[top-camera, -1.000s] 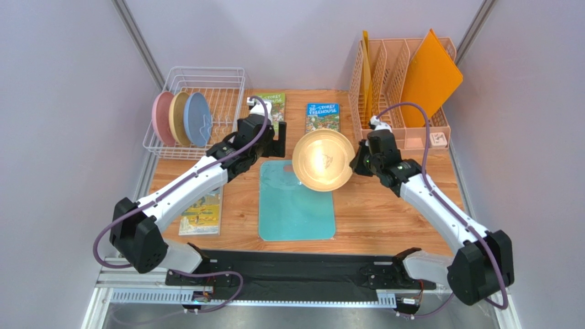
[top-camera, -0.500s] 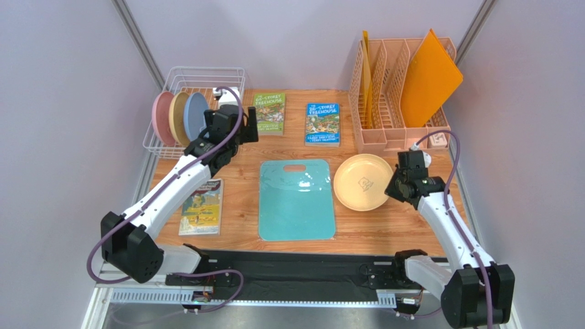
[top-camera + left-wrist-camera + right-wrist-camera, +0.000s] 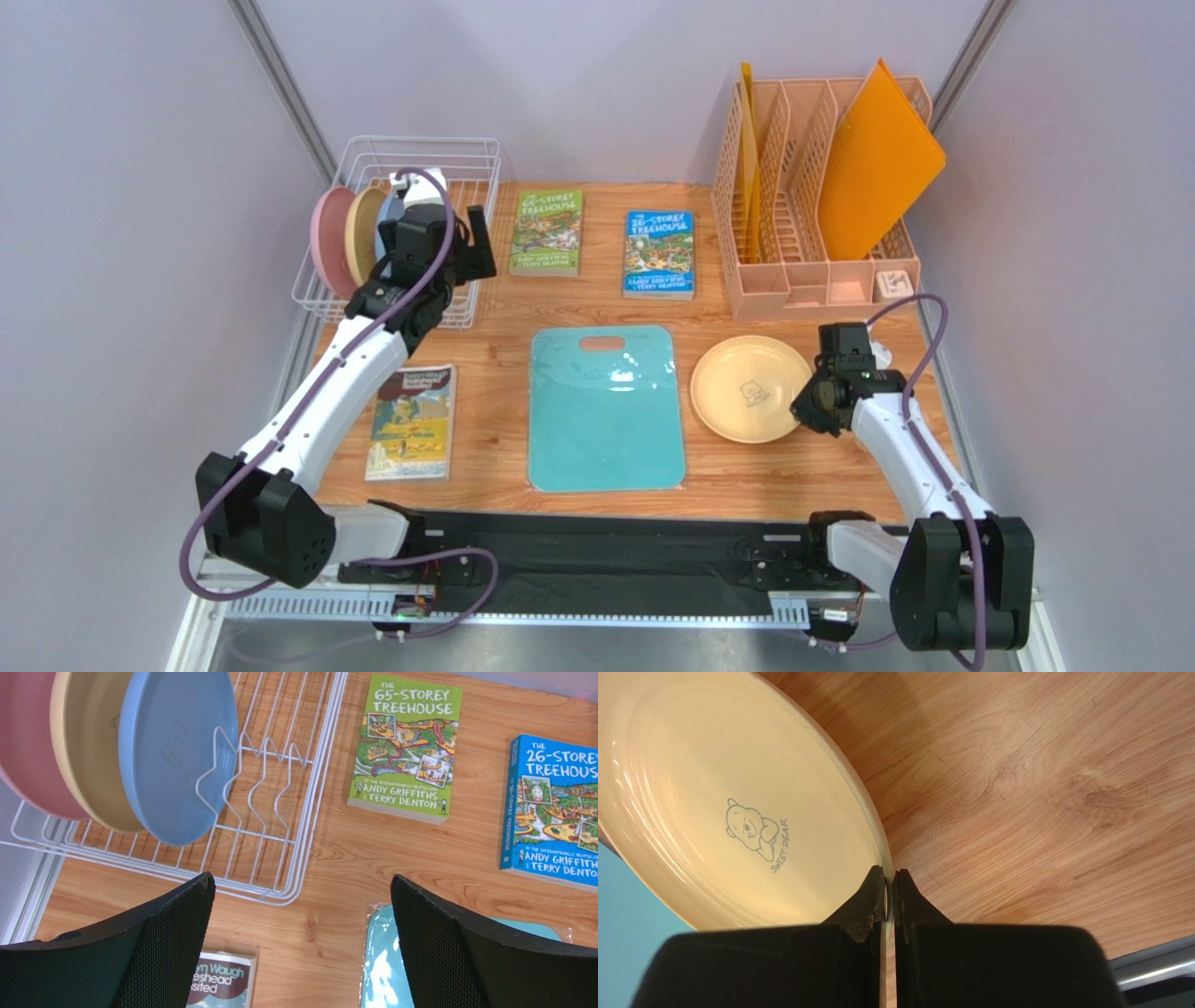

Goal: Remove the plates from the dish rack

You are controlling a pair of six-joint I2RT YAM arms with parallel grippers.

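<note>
My left gripper lowers and turns next to straddle the blue plate's near rim, since the slots beside the blue plate are empty.
The white wire dish rack [image 3: 456, 161] stands at the back left and holds three upright plates: pink [image 3: 331, 241], cream-tan [image 3: 363, 231] and blue [image 3: 175, 749], the blue one mostly hidden by my arm from above. My left gripper [image 3: 470, 252] is open and empty, above the rack's near right corner [image 3: 295, 889]. The pale yellow plate [image 3: 748, 388] lies on the table right of the teal board. My right gripper [image 3: 888, 882] is shut on the yellow plate's [image 3: 731, 805] right rim, low over the wood.
A teal cutting board [image 3: 606, 406] lies mid-table. Two Treehouse books [image 3: 547, 231] [image 3: 659, 252] lie at the back, another book [image 3: 414, 420] at front left. A peach file organizer [image 3: 821, 175] with orange folders stands at back right.
My right gripper has carried the yellow plate from mid-air over the board down onto the table at right. My left arm has swung left to the rack.
</note>
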